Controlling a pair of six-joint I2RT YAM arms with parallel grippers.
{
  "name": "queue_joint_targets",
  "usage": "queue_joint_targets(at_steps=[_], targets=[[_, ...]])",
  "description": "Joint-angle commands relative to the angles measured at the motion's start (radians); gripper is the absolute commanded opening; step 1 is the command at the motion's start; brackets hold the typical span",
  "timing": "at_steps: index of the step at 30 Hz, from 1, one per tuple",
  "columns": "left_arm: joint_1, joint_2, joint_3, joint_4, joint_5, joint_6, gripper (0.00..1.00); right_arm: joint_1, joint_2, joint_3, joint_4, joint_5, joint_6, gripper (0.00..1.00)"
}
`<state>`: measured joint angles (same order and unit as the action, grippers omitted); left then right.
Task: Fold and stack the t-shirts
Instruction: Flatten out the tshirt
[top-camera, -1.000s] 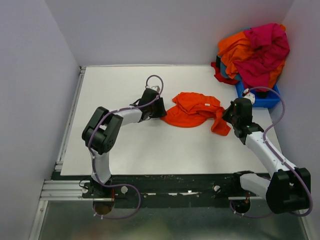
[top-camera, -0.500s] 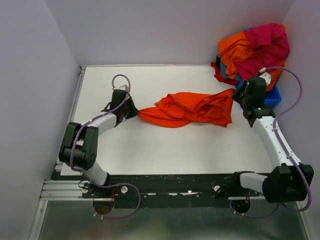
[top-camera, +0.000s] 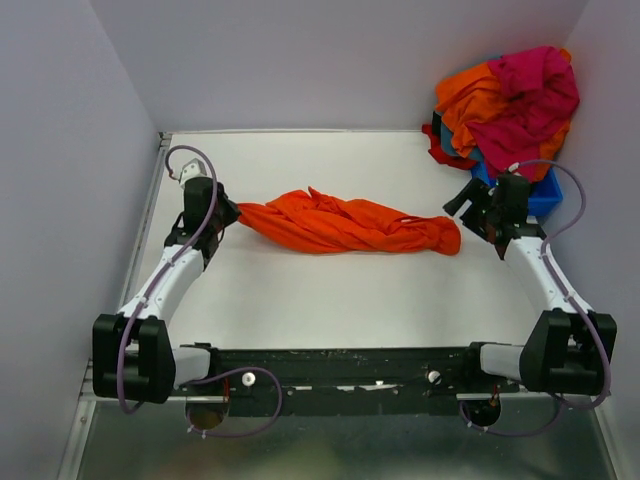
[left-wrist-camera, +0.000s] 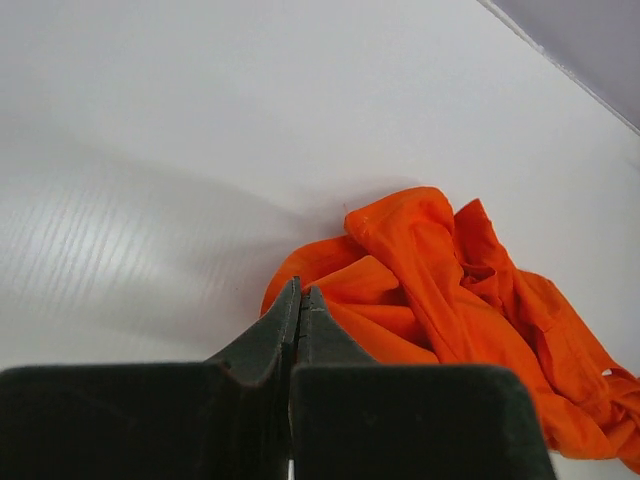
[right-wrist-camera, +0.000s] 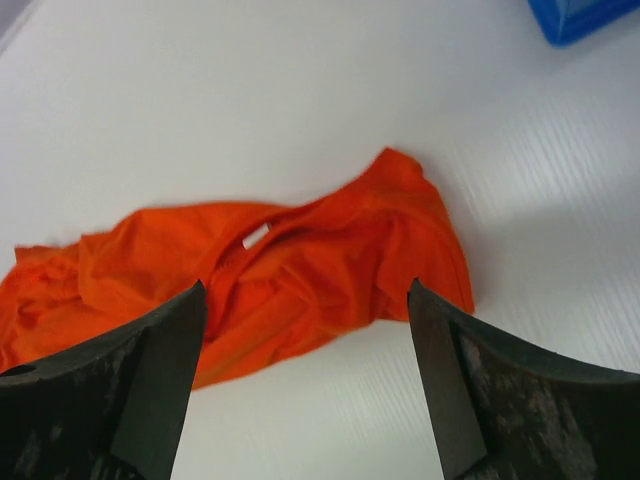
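Note:
My right gripper should next pass the orange t-shirt's end and go down onto the loose folded hem in its middle, which is below, to the left in the top view.
An orange t-shirt (top-camera: 345, 225) lies pulled out into a long twisted band across the middle of the white table (top-camera: 300, 300). My left gripper (top-camera: 228, 214) is at its left end, jaws shut on the cloth's edge; in the left wrist view the closed tips (left-wrist-camera: 301, 288) meet the orange t-shirt (left-wrist-camera: 430, 270). My right gripper (top-camera: 466, 205) stands open just right of the shirt's right end, holding nothing. In the right wrist view the orange t-shirt (right-wrist-camera: 300, 270) lies bunched in folds ahead of the right gripper (right-wrist-camera: 305, 290), its white neck label showing.
A heap of orange, pink and red t-shirts (top-camera: 510, 100) fills a blue bin (top-camera: 535, 200) at the back right corner, close behind my right arm. The blue bin (right-wrist-camera: 580, 15) also shows at the top of the right wrist view. Purple walls enclose the table.
The left gripper shut on the shirt and pulled it far to the left, stretching it out. The right gripper held its end, then opened and let it drop.

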<state>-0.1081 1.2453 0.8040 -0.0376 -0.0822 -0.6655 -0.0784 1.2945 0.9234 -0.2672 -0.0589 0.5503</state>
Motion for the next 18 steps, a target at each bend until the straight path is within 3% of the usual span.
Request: queue_joint_targets(at_steps=[1, 5, 11, 18], targets=[[0.01, -0.017, -0.006, -0.021, -0.042, -0.023, 0.0, 0.0, -0.078, -0.118, 0.033, -0.107, -0.053, 0.88], [0.01, -0.026, -0.081, 0.033, 0.001, -0.045, 0.0, 0.031, -0.055, -0.152, 0.048, -0.113, -0.088, 0.82], [0.005, -0.041, -0.239, 0.134, 0.081, -0.062, 0.0, 0.248, 0.116, 0.035, -0.041, -0.075, -0.19, 0.77], [0.005, -0.099, -0.35, 0.136, 0.081, -0.045, 0.0, 0.387, 0.333, 0.205, -0.095, -0.026, -0.234, 0.7]])
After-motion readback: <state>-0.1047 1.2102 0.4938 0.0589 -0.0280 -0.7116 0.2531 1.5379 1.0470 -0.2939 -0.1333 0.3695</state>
